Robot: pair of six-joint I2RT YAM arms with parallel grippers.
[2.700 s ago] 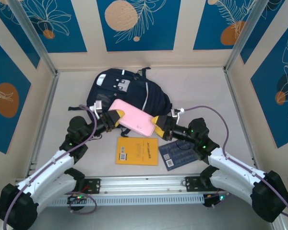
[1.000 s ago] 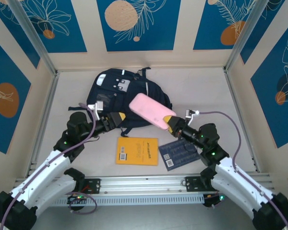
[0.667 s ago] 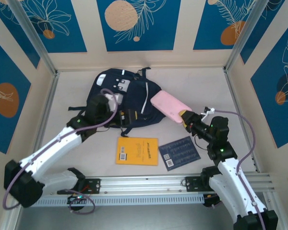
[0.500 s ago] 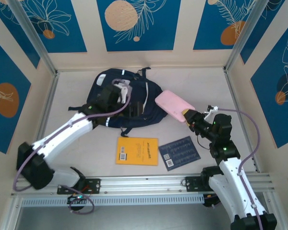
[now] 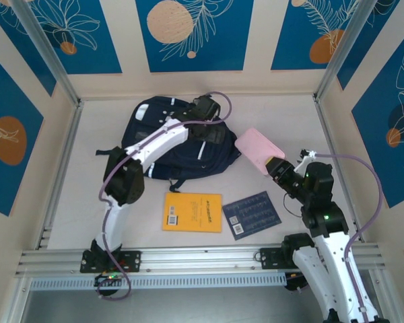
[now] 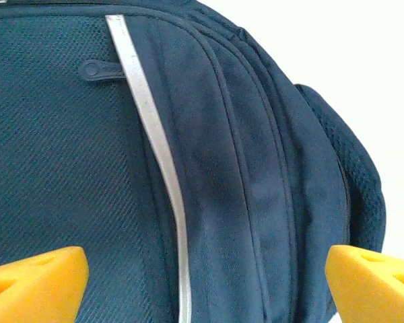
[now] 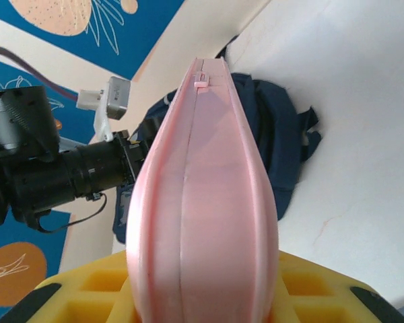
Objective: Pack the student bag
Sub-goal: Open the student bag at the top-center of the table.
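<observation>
My left gripper lowers astride the pale grey strip [image 5: 202,149] [image 6: 182,272] and closes its fingers there next, since the strip runs below it, already between the spread fingers.
The student bag [image 5: 223,149], navy with thin white stripes, lies flat at the back of the table. My left gripper [image 5: 211,134] hangs over its right side. In the left wrist view that gripper [image 6: 202,289] is open, its yellow fingertips [image 6: 35,281] spread wide just above the bag's fabric [image 6: 242,168] and a white stripe [image 6: 155,134], holding nothing. My right gripper [image 5: 277,167] is shut on a pink case [image 5: 258,149], held in the air to the right of the bag. The right wrist view shows the pink case [image 7: 202,202] edge-on between the yellow fingers [image 7: 323,289].
An orange book [image 5: 192,212] and a dark blue book [image 5: 251,214] lie flat near the table's front edge. Walls close off the table at the back and on both sides. Bare tabletop [image 5: 289,121] lies right of the bag.
My left arm has swung from the bag's front up over its right side, jaws widening. My right arm has carried the pink case off the bag and out to the right.
</observation>
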